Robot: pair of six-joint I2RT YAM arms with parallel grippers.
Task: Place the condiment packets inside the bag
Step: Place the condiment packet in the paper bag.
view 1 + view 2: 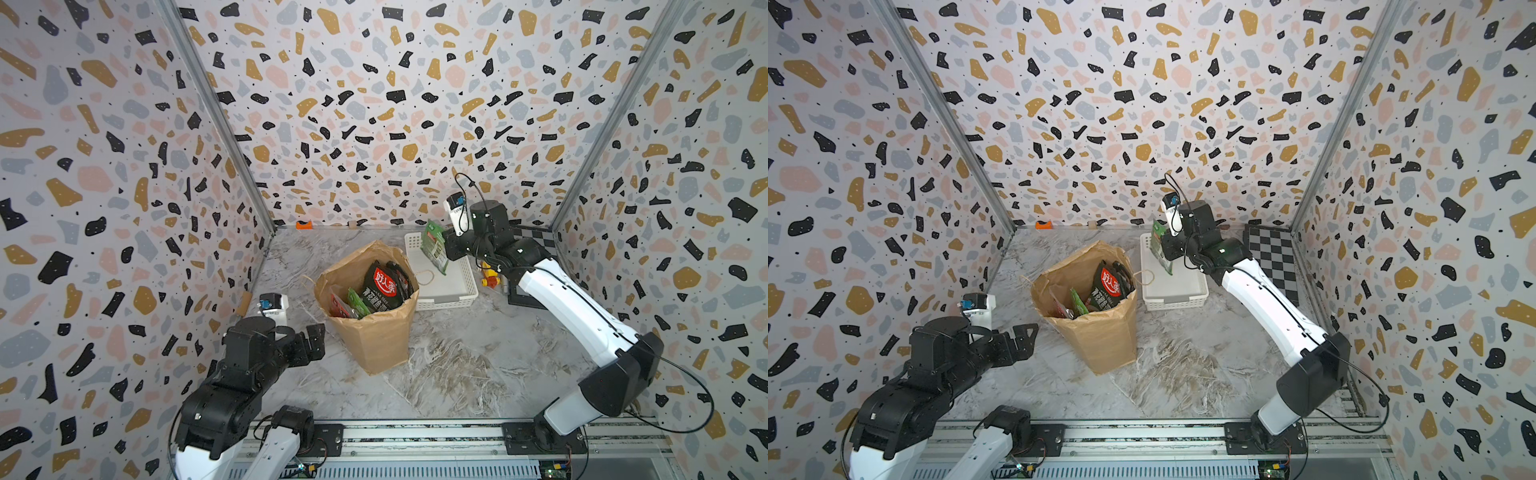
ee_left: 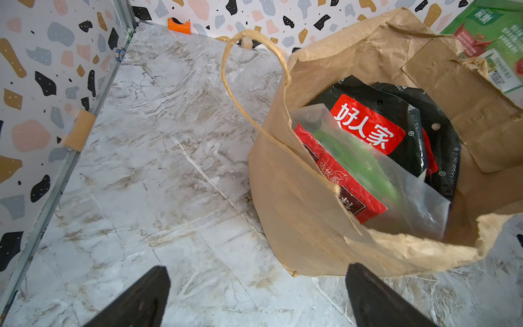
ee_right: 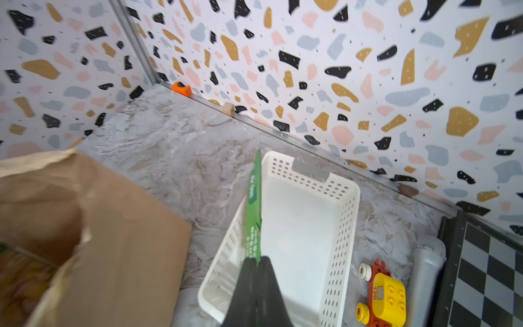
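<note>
My right gripper is to go back over the bag's opening next and down into the gap beside the black-red packet [image 1: 380, 286] for the release, since there is room there.
The brown paper bag [image 1: 374, 328] [image 1: 1100, 328] [image 2: 305, 203] [image 3: 119, 235] stands open mid-table in both top views. Inside it lean a black-red packet [image 1: 380, 286] [image 1: 1111, 284] [image 2: 368, 124], a red packet [image 2: 339, 181] and a green one under clear film [image 2: 365, 170]. My right gripper [image 1: 444, 249] [image 1: 1165, 251] [image 3: 257, 262] is shut on a green condiment packet [image 1: 434, 245] [image 1: 1160, 249] [image 3: 253, 209], which hangs edge-on above the white basket. My left gripper [image 1: 316, 338] [image 1: 1025, 338] [image 2: 257, 279] is open and holds nothing, raised well above the table by the bag's near-left side.
The white perforated basket [image 1: 465, 291] [image 1: 1183, 297] [image 3: 342, 220] sits behind and right of the bag. To its right lie a yellow-red toy [image 1: 489, 278] [image 3: 382, 294], a grey microphone [image 3: 424, 271] and a checkered board [image 1: 1273, 262] [image 3: 492, 271]. An orange clip [image 1: 304, 225] sits at the back wall.
</note>
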